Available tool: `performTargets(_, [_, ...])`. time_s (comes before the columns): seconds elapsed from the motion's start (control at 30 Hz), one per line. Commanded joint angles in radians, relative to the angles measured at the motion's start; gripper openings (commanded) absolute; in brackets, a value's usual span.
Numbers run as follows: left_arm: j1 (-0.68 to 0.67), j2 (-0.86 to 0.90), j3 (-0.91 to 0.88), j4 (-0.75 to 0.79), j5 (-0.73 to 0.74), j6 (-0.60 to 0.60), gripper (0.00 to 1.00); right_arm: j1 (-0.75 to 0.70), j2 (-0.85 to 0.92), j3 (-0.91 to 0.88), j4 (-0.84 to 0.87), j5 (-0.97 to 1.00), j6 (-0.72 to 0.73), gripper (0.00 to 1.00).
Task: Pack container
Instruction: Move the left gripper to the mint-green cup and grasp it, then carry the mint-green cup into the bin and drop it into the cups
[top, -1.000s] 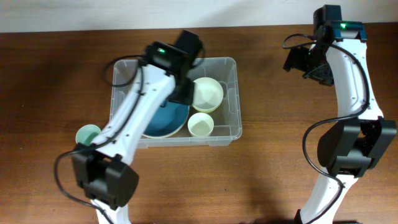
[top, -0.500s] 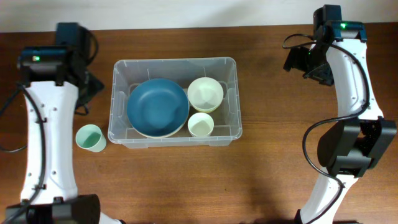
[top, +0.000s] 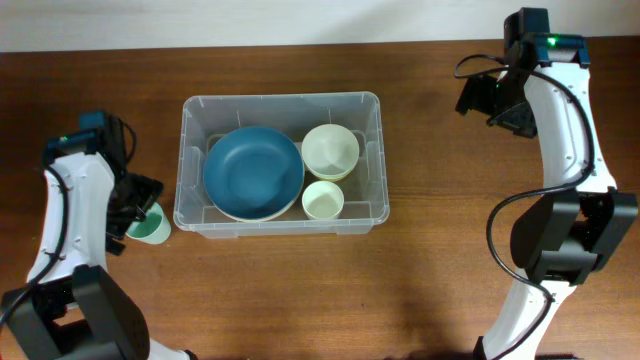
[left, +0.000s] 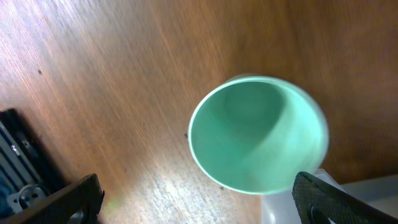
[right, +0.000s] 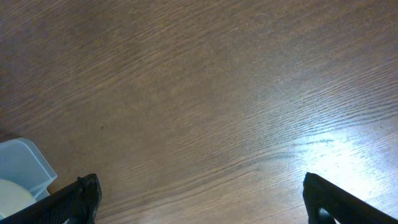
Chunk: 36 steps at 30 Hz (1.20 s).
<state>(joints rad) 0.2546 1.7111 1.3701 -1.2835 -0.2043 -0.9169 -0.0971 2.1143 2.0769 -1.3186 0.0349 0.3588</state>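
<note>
My left gripper will lower next over the mint green cup's rim, on its side away from the container, where bare wood leaves finger room.
The clear plastic container (top: 371, 108) sits mid-table and holds a blue plate (top: 253, 172), a pale bowl (top: 331, 150) and a pale cup (top: 323, 201). A mint green cup (top: 153, 230) stands upright on the table just left of the container; it also shows in the left wrist view (left: 258, 134). My left gripper (top: 133, 205) is open right above this cup, its fingers wide apart (left: 199, 205) and touching nothing. My right gripper (top: 483, 100) is open and empty over bare wood (right: 199, 199) at the far right, with the container's corner (right: 22, 162) at its left.
The wooden table ends at a white wall along the far edge. The left arm's base stands at the front left, the right arm's base at the front right.
My left arm has swung out of the container, past the far left, and come down over the mint cup. The blue plate now lies in the container. The right arm has not moved.
</note>
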Motion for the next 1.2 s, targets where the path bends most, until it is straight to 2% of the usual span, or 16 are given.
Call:
performTargets(0.0, [0.004, -0.004, -0.088, 0.074, 0.04, -0.01, 0.99, -0.002, -0.002, -0.003, -0.001, -0.001, -0.007, 0.99])
performTargets(0.13, [0.004, -0.004, -0.171, 0.17, 0.044, -0.01, 0.99, -0.002, -0.002, -0.003, -0.001, -0.001, -0.007, 0.99])
performTargets(0.3, [0.004, -0.004, -0.21, 0.211, 0.043, -0.01, 0.99, -0.002, -0.002, -0.003, -0.001, -0.001, -0.007, 0.99])
performTargets(0.37, [0.004, -0.004, -0.21, 0.214, 0.043, -0.01, 0.94, -0.002, -0.002, -0.003, -0.001, -0.001, -0.007, 0.99])
performTargets(0.4, [0.004, -0.004, -0.21, 0.215, 0.043, -0.01, 0.78, -0.002, -0.002, -0.003, -0.001, -0.001, -0.007, 0.99])
performTargets(0.47, [0.004, -0.004, -0.21, 0.216, 0.044, -0.01, 0.58, -0.002, -0.002, -0.003, -0.001, -0.001, -0.007, 0.99])
performTargets(0.5, [0.004, -0.004, -0.21, 0.217, 0.043, -0.01, 0.36, -0.002, -0.002, -0.003, -0.001, -0.001, -0.007, 0.99])
performTargets(0.53, [0.004, -0.005, -0.21, 0.217, 0.043, -0.01, 0.1, -0.002, -0.002, -0.003, -0.001, -0.001, -0.007, 0.99])
performTargets(0.6, [0.005, -0.005, -0.208, 0.218, 0.042, -0.01, 0.02, -0.002, -0.002, -0.003, -0.001, -0.001, -0.007, 0.99])
performTargets(0.77, [0.064, -0.026, -0.09, 0.19, 0.032, 0.085, 0.01, -0.002, -0.002, -0.003, -0.001, -0.001, -0.007, 0.99])
performTargets(0.9, [0.081, -0.097, 0.139, 0.148, 0.035, 0.192, 0.01, -0.002, -0.002, -0.003, -0.001, -0.001, -0.007, 0.99])
performTargets(0.97, [0.066, -0.133, 0.271, 0.148, 0.09, 0.332, 0.01, -0.002, -0.002, -0.003, -0.001, -0.001, -0.007, 0.99])
performTargets(1.0, [0.037, -0.156, 0.363, 0.146, 0.154, 0.451, 0.01, -0.002, -0.002, -0.003, -0.001, -0.001, -0.007, 0.99])
performTargets(1.07, [-0.034, -0.19, 0.463, 0.145, 0.265, 0.589, 0.01, -0.002, -0.002, -0.003, -0.001, -0.001, -0.007, 0.99])
performTargets(1.17, [-0.22, -0.241, 0.503, 0.167, 0.317, 0.692, 0.01, -0.002, -0.002, -0.003, -0.001, -0.001, -0.007, 0.99])
